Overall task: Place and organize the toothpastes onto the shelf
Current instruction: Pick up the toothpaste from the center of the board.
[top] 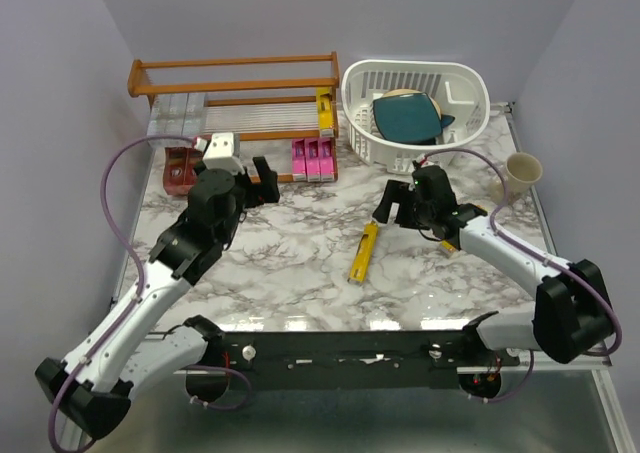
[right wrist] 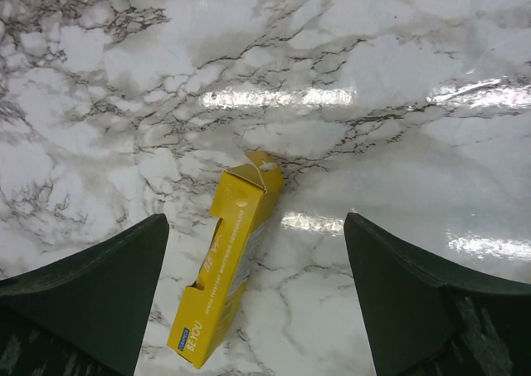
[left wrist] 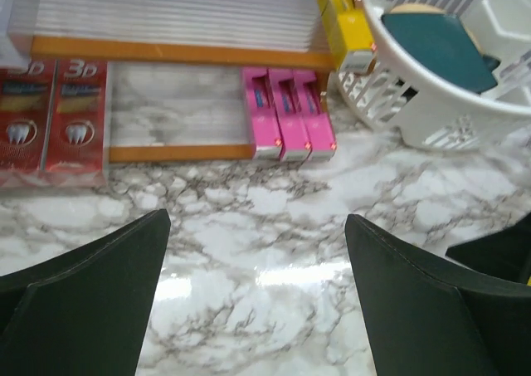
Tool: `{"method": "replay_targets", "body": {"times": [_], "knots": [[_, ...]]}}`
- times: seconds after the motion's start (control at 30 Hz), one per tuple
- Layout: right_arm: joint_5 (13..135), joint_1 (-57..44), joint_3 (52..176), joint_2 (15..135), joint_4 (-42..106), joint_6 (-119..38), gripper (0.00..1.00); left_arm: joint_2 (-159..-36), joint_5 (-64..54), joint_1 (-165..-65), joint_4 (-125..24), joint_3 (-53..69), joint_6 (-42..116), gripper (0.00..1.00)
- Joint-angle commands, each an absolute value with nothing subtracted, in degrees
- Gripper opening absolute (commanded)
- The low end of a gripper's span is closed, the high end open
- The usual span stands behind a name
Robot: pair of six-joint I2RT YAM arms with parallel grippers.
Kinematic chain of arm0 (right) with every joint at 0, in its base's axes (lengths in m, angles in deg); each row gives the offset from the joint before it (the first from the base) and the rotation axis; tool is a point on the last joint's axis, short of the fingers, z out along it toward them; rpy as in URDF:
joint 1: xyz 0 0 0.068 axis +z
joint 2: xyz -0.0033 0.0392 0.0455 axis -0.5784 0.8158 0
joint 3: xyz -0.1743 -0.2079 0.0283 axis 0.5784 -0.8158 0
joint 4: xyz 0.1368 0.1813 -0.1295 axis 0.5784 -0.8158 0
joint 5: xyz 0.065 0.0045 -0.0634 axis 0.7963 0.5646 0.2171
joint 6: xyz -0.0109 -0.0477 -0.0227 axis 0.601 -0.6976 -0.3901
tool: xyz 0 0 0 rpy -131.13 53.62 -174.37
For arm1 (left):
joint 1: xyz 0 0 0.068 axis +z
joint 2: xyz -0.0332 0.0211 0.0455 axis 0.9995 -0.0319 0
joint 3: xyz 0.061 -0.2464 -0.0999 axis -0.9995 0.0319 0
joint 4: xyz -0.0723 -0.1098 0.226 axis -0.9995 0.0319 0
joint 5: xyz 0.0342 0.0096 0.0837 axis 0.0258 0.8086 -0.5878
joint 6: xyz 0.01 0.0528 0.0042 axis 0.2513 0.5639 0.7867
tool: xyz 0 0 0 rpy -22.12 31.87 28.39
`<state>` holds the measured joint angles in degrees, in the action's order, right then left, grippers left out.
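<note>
The loose yellow carton has its long sides facing my open fingers, so my right gripper will next move down and to the left in the top view, onto the carton's far end.
A yellow toothpaste carton (top: 363,253) lies loose on the marble table, one end flap open; in the right wrist view it (right wrist: 224,268) sits below and between my fingers. My right gripper (top: 395,209) (right wrist: 257,218) is open and empty just above its far end. The wooden shelf (top: 235,73) (left wrist: 182,52) holds three pink cartons (top: 313,160) (left wrist: 288,114), red cartons (top: 180,168) (left wrist: 50,114), silver-grey cartons (top: 178,113) and a yellow carton (top: 325,111) (left wrist: 344,19). My left gripper (top: 265,180) (left wrist: 257,218) is open and empty over bare table before the shelf.
A white slotted basket (top: 415,108) (left wrist: 448,102) with a dark teal item stands right of the shelf. A beige cup (top: 523,170) stands at the table's right edge. The right arm's black link shows at the left wrist view's right edge.
</note>
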<state>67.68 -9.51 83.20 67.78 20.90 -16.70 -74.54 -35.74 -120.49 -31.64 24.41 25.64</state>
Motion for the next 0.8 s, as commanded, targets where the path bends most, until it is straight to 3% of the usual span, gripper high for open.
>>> {"method": "replay_targets", "body": {"times": [0.0,0.3,0.4,0.53,0.77], "knots": [[61.0,-4.93,92.54,76.01,9.53,-12.98,0.95,-64.82,-33.08,-120.34,-22.69,31.31,27.8,0.99],[52.91,-0.45,104.24,90.7,-1.19,-7.26,0.94,-53.63,-38.17,-120.17,-20.23,40.56,32.29,0.99],[51.94,0.26,107.41,94.47,-4.45,-6.03,0.89,-52.4,-37.83,-119.64,-20.32,40.99,32.73,0.99],[51.68,1.22,109.96,98.26,-6.83,-5.15,0.73,-51.16,-34.67,-118.59,-20.93,42.05,32.82,0.99],[51.68,3.16,112.87,102.83,-9.3,-4.62,0.65,-50.55,-30.55,-115.42,-21.89,42.49,33.09,0.99]]}}
